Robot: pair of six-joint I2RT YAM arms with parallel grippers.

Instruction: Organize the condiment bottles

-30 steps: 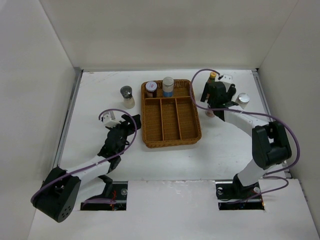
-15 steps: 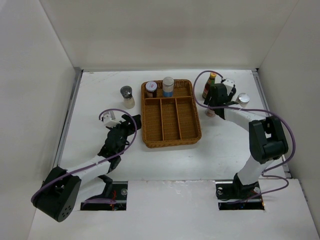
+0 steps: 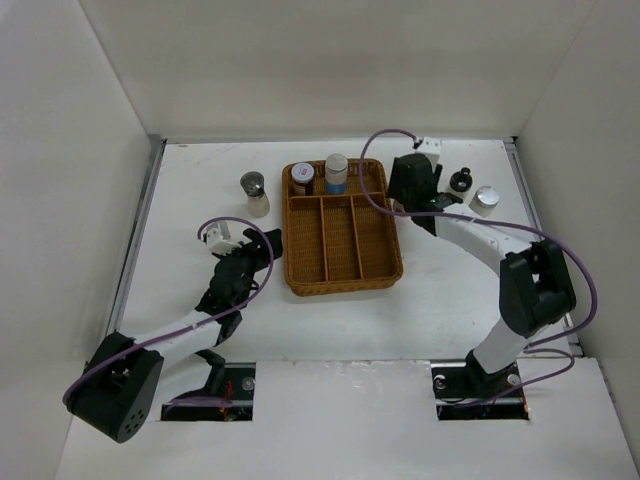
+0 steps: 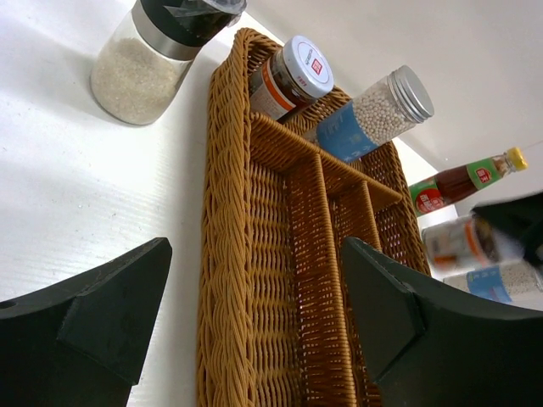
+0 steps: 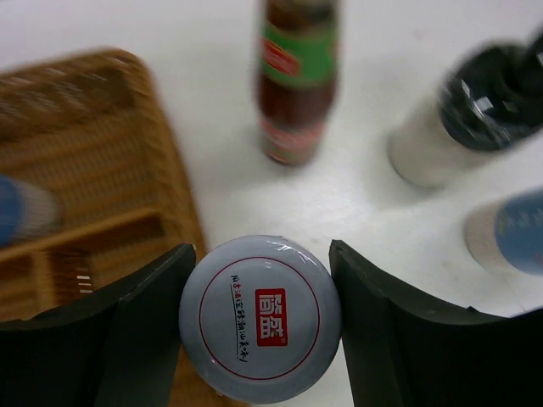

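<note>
I will move my right gripper to the left in the top view, then down over the back section's empty end (image 3: 374,173) (image 5: 110,157), to release the jar where there is still room.
My right gripper (image 3: 415,188) is shut on a short red-labelled jar with a white lid (image 5: 259,318), held at the right rim of the wicker tray (image 3: 395,262). In the right wrist view the red sauce bottle (image 5: 297,76), the black-capped bottle (image 5: 488,110) and a blue-banded bottle (image 5: 509,237) stand on the table beyond the jar. A second red-labelled jar (image 3: 302,179) and a blue-banded silver-capped bottle (image 3: 336,173) stand in the tray's back compartment. The grey-lidded shaker (image 3: 254,193) stands left of the tray. My left gripper (image 3: 262,250) is open and empty beside the tray's left rim (image 4: 225,254).
The tray's three long front compartments (image 3: 340,240) hold nothing. The black-capped bottle (image 3: 460,181) and silver-capped bottle (image 3: 486,200) stand close together right of my right gripper. White walls close in the table on three sides.
My right gripper has lifted the jar off the table and moved left toward the tray's rim, uncovering the black-capped bottle. The left arm has not moved.
</note>
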